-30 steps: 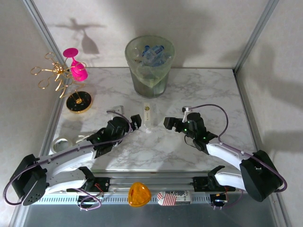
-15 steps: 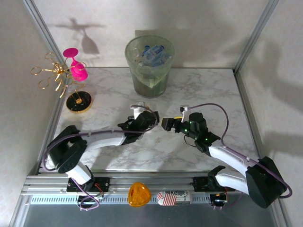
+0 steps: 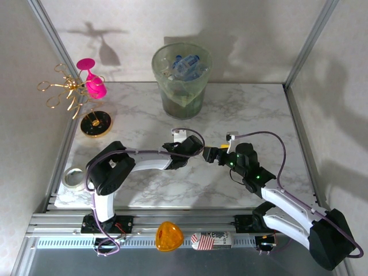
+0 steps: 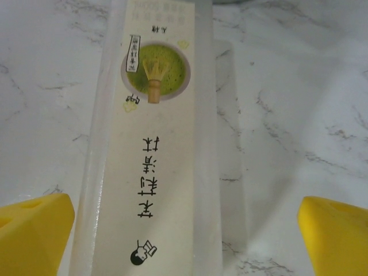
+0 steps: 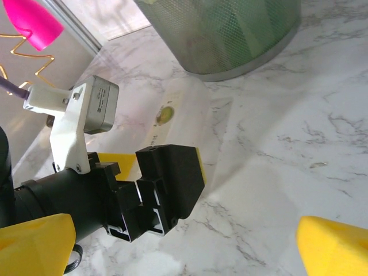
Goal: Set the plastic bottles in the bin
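Observation:
The clear container lies nearer one open yellow finger than the other, so the robot's left gripper should shift sideways to centre on the container, then go down and close.
Several plastic bottles with blue caps and labels lie inside the pale-green bin at the back centre. A long clear plastic container with a cream label and a green whisk picture lies flat on the marble just in front of the bin. My left gripper is open, low over it, a yellow fingertip on each side and the container nearer the left one. That left gripper shows from above at the table's centre. My right gripper is open just to its right, facing it; in the right wrist view, between the right gripper's fingertips are my left gripper and bare marble.
A gold wire stand carrying a pink goblet stands at the back left on its round base. A tape roll lies at the left edge. An orange object and a striped can sit on the front rail.
My left arm has swung from the left side to the table's centre and now straddles the clear container. The right gripper has shifted slightly right, staying open.

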Robot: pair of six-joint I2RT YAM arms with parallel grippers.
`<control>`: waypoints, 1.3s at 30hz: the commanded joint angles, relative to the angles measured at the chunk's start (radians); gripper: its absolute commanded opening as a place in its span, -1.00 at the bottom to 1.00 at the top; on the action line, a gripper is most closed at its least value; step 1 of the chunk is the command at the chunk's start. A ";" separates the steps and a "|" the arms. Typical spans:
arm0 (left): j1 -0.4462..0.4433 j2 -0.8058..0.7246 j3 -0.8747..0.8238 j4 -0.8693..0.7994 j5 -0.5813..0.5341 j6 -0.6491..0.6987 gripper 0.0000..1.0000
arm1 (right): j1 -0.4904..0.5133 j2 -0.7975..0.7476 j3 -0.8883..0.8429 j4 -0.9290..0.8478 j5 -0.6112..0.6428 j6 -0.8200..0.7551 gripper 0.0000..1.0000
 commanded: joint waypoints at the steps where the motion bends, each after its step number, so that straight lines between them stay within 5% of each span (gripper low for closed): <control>1: 0.004 0.036 0.026 -0.024 -0.018 -0.021 0.90 | 0.008 -0.018 -0.013 -0.007 0.031 -0.025 0.97; 7: 0.014 0.055 0.013 0.009 0.013 -0.028 0.53 | 0.008 -0.014 -0.007 -0.016 0.038 -0.031 0.98; 21: 0.014 -0.022 -0.064 0.042 -0.042 -0.030 0.19 | 0.009 -0.016 -0.009 0.003 0.054 -0.017 0.97; 39: 0.054 -0.705 -0.433 0.207 -0.089 0.025 0.04 | 0.008 0.081 0.011 0.137 0.017 0.022 0.98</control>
